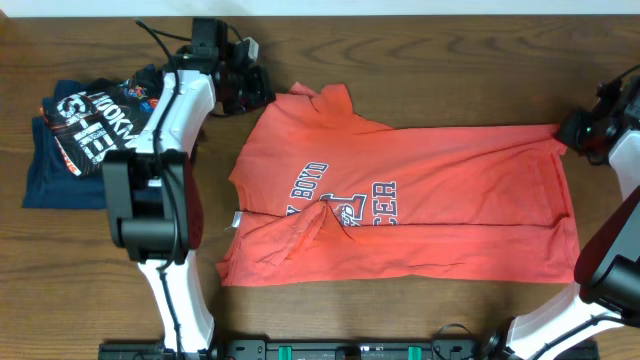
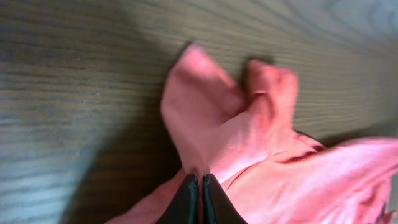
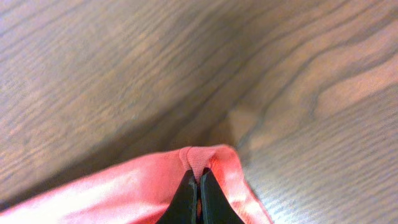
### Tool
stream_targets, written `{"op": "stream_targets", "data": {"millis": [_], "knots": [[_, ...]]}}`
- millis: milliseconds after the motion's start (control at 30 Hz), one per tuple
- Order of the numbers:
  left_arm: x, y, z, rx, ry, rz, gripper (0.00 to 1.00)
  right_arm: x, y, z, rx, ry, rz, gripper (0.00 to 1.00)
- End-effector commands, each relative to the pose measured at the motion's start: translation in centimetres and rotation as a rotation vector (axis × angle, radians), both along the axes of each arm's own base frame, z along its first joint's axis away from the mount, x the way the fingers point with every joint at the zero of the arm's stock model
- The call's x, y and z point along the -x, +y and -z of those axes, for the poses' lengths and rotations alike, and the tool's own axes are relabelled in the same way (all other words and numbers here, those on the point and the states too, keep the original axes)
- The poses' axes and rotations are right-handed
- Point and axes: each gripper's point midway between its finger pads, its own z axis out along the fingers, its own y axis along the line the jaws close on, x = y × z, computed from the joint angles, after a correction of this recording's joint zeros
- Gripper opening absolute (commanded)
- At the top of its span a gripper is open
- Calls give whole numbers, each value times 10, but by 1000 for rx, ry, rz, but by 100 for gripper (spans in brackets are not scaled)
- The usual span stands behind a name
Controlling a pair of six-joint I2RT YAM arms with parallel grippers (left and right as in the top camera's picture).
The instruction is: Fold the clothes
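Note:
My left gripper moves the shirt's corner back next and releases it over the rumpled near edge (image 1: 252, 263), since that lies back from the gripper past the lettering.
The clothes, a coral-red shirt (image 1: 420, 215) with dark-and-white chest lettering, lie spread sideways across the wooden table, rumpled near the lower left. My left gripper (image 1: 266, 97) is at the shirt's far left corner. In the left wrist view this gripper (image 2: 200, 182) is shut on a raised fold of the coral fabric (image 2: 217, 124). My right gripper (image 1: 568, 133) is at the far right corner, on the shirt's edge. The right wrist view shows this gripper (image 3: 199, 179) shut on the ribbed hem (image 3: 202, 157), which is lifted slightly off the wood.
A pile of navy and black garments (image 1: 75, 150) with white lettering lies at the left edge, beside the left arm (image 1: 165, 150). Bare wooden table (image 1: 420, 70) runs behind the shirt, and a narrower strip lies in front of it.

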Motion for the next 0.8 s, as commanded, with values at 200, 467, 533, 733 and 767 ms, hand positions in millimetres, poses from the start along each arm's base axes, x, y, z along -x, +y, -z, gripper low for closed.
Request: {"op": "stream_targets", "data": {"millis": [200, 467, 533, 733, 767], "knots": [[42, 6, -42, -24, 64, 14, 6, 34, 13, -33, -52, 42, -5, 1], [81, 16, -45, -66, 183, 35, 6, 93, -1, -23, -34, 256, 94, 1], [90, 20, -48, -75, 202, 46, 6, 102, -7, -21, -5, 297, 117, 1], [116, 42, -55, -100, 280, 21, 6, 111, -14, -20, 29, 335, 142, 1], [119, 44, -55, -98, 296, 15, 6, 114, -15, -20, 34, 348, 146, 1]]}}
